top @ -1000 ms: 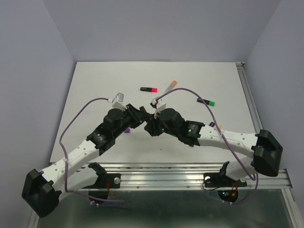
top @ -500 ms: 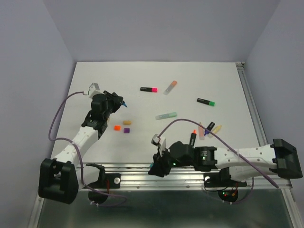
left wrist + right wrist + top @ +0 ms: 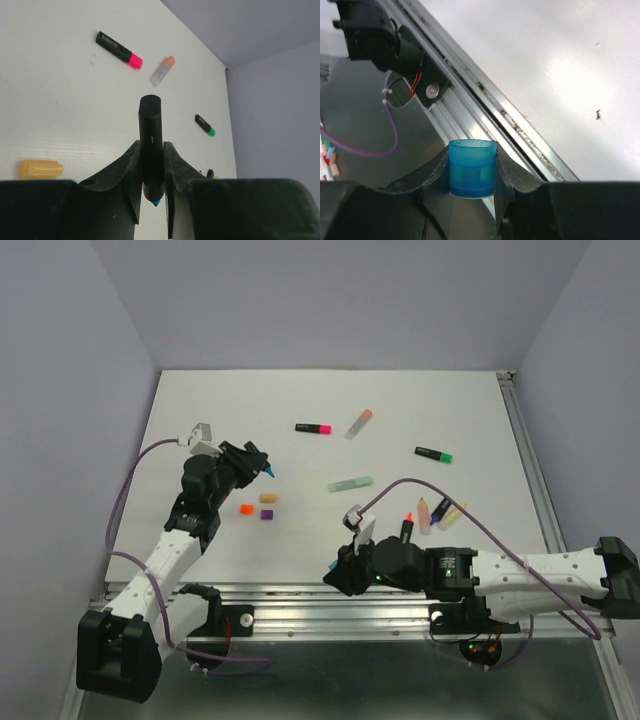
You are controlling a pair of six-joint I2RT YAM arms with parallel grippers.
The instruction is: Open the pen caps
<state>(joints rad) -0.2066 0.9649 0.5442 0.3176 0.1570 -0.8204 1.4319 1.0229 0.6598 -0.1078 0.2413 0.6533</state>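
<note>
My right gripper moves outward and down next, to the gap [image 3: 416, 525] between the orange-tipped black pen and the peach pen, as its blue cap hangs over the bar.
My left gripper [image 3: 262, 468] is shut on a black pen barrel [image 3: 151, 135] whose bare blue tip [image 3: 156, 202] points away from the wrist camera, down toward the table. My right gripper [image 3: 338, 575] hangs over the table's front edge, shut on a blue translucent pen cap [image 3: 472, 168] that stands upright between the fingers. Loose caps lie in front of the left gripper: orange [image 3: 246, 508], peach [image 3: 267, 497] and purple [image 3: 266, 514]. Capped pens lie farther back: black with a pink cap [image 3: 313, 427], pale with an orange cap [image 3: 359, 423] and black with a green cap [image 3: 434, 453].
A pale green pen [image 3: 350, 483] lies mid-table. A cluster of uncapped pens [image 3: 432, 512] sits right of centre. The aluminium rail [image 3: 485, 100] runs along the front edge under the right gripper. A metal strip [image 3: 525, 455] borders the table's right side.
A second ago both grippers met at the table's middle. The left has since swung left with the black pen, and the right has drawn back to the front edge with the blue cap.
</note>
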